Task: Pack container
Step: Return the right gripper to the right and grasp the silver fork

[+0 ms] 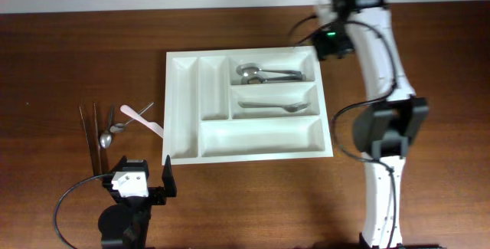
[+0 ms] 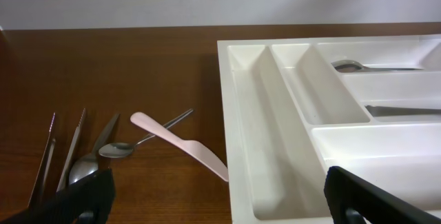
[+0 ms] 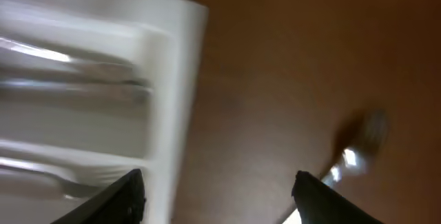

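Next, my right gripper moves off the tray's corner and down onto the fork's neck, before I pack the metal fork beside the tray.
The container (image 1: 184, 103) is a white tray in the middle of the table, also visible in the left wrist view (image 2: 241, 114) and blurred in the right wrist view (image 3: 172, 79). Its upper right compartment holds spoons (image 1: 264, 73), and the one below holds another utensil (image 1: 272, 106). Left of it lie a pink knife (image 1: 142, 118) (image 2: 180, 145), a spoon (image 1: 115, 130) (image 2: 131, 145) and thin sticks (image 1: 90, 134) (image 2: 48, 158). My left gripper (image 1: 142, 174) (image 2: 220, 203) is open near the tray's front left corner. My right gripper (image 1: 325, 46) (image 3: 220, 200) is open, holding nothing, at the tray's far right corner.
A second spoon (image 2: 89, 162) lies beside the sticks. The white right arm (image 1: 387, 126) stretches along the table's right side. Bare brown wood surrounds the tray. A blurred shiny spot (image 3: 351, 158) shows on the table right of the tray's edge.
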### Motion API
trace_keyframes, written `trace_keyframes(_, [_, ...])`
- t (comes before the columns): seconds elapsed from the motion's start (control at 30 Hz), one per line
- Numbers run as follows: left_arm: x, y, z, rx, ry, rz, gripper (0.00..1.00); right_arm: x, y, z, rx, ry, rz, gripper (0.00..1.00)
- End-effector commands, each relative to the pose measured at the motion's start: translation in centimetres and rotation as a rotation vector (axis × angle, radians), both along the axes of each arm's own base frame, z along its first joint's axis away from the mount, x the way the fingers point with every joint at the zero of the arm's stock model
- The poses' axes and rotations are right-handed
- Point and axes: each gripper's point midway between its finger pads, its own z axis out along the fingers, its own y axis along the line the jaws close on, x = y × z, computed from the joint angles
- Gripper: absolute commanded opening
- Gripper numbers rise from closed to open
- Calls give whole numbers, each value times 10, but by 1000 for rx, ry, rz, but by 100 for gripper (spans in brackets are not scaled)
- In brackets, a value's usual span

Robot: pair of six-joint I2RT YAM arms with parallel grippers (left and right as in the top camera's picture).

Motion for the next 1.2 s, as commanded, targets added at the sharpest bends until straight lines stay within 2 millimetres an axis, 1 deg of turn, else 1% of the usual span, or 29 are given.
trace_keyframes(0.0, [0, -1, -1, 11, -2, -13, 99, -3, -33, 20, 125, -17, -261, 68])
trace_keyframes(0.03, [0, -1, -1, 11, -2, -13, 99, -6, -44, 19, 134, -9, -299, 68])
trace_keyframes(0.13, [0, -1, -1, 11, -2, -13, 99, -11, -63, 18, 140, 7, -351, 66])
trace_keyframes(0.23, [0, -1, -1, 11, -2, -13, 99, -17, -73, 17, 133, 24, -369, 64])
trace_keyframes(0.3, [0, -1, -1, 11, -2, -13, 99, -18, -77, 16, 103, 30, -357, 61])
trace_keyframes(0.37, [0, -1, -1, 11, -2, -13, 99, -21, -81, 11, 70, 43, -361, 61])
trace_keyframes(0.43, [0, -1, -1, 11, -2, -13, 99, -25, -85, 4, 45, 68, -365, 60])
trace_keyframes(0.67, [0, -1, -1, 11, -2, -13, 99, -44, -90, -45, 17, 185, -377, 58])
trace_keyframes(0.83, [0, -1, -1, 11, -2, -13, 99, -52, -92, -69, 16, 227, -384, 56])
trace_keyframes(1.0, [0, -1, -1, 11, -2, -13, 99, -59, -103, -85, 16, 248, -413, 55])
trace_keyframes(1.17, [0, -1, -1, 11, -2, -13, 99, -65, -124, -88, -11, 251, -476, 54])
